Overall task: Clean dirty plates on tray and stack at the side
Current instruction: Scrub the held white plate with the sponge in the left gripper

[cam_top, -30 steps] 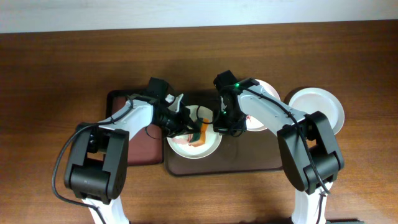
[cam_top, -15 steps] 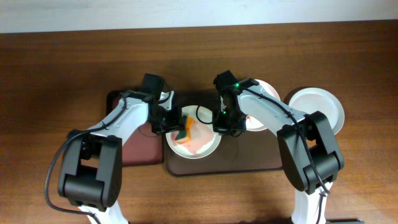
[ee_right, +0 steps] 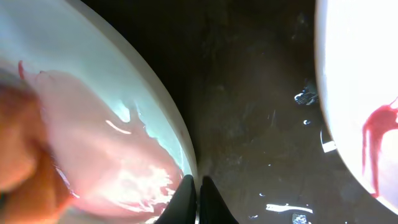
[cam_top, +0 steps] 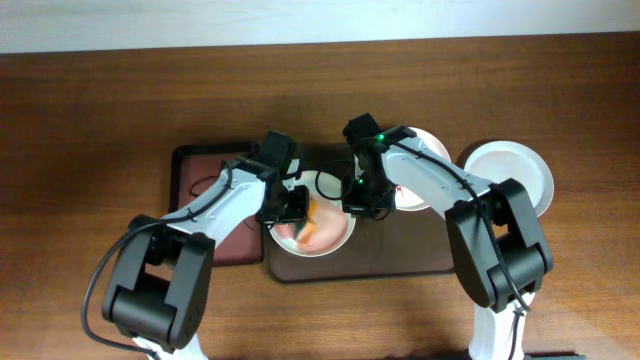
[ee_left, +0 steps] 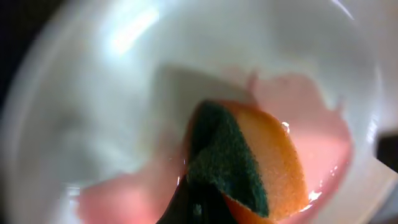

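My left gripper wipes outward across the pink film still on the plate next. Then it lifts over to the smaller reddish-brown tray and brings the sponge down.
A pale plate smeared pink lies on the large dark brown tray. My left gripper is shut on an orange and green sponge pressed on that plate; the left wrist view shows the sponge on the pink film of the plate. My right gripper is shut on the plate's right rim, fingers pinched together. A second white plate with a red streak lies on the tray, partly under my right arm. A third white plate sits off the tray at the right.
A smaller reddish-brown tray with a black rim lies to the left of the big tray, under my left arm. Wet specks show on the dark tray floor between the two plates. Brown table all around.
My left gripper has moved right with the sponge, from the plate's left rim toward its middle. The right arm and the plates have stayed still.
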